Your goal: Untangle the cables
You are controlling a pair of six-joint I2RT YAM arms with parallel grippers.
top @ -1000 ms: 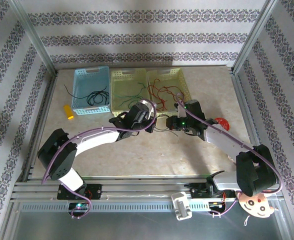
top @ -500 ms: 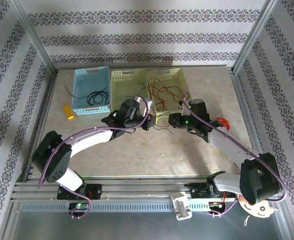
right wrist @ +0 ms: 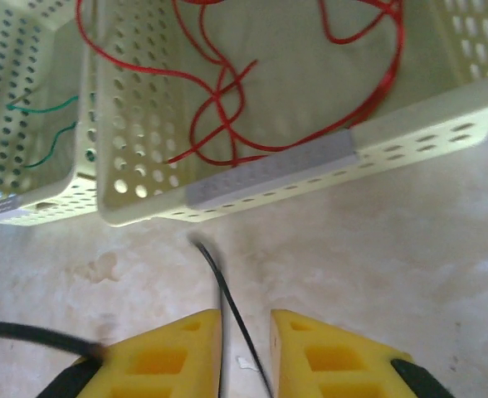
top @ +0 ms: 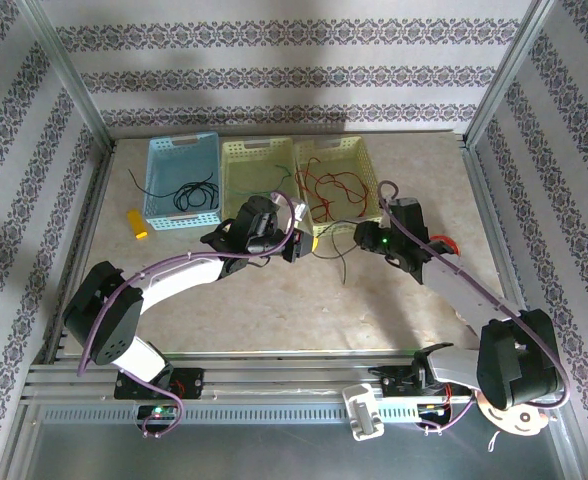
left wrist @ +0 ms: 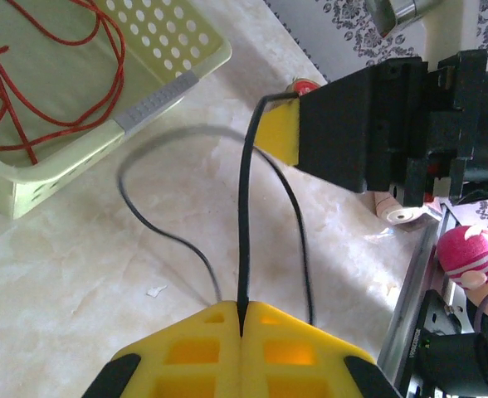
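I need to raise my left gripper, carry this cable outward past the middle basket (top: 236,150) and release it over the other black cables in the blue basket.
My left gripper (top: 294,245) (left wrist: 242,308) is shut on a black cable (left wrist: 246,207) that rises straight from its yellow fingertips to a finger of my right gripper (top: 359,236). The right gripper (right wrist: 246,319) stands open, and the black cable (right wrist: 231,298) runs loosely through the gap between its fingers. A slack end of the cable (top: 342,262) lies on the table between the arms. Red cables (right wrist: 227,91) lie in the right pale basket (top: 354,155), green cables (right wrist: 49,124) in the middle basket (top: 236,150), and black cables (top: 189,192) in the blue basket (top: 164,148).
The three baskets stand side by side at the back of the table, just beyond both grippers. A small yellow object (top: 136,223) lies left of the blue basket. A red round thing (top: 444,245) sits by the right arm. Metal frame rails border the table.
The right gripper has opened and drawn back to the right, letting the black cable go slack. The left gripper has shifted slightly left, still holding the cable.
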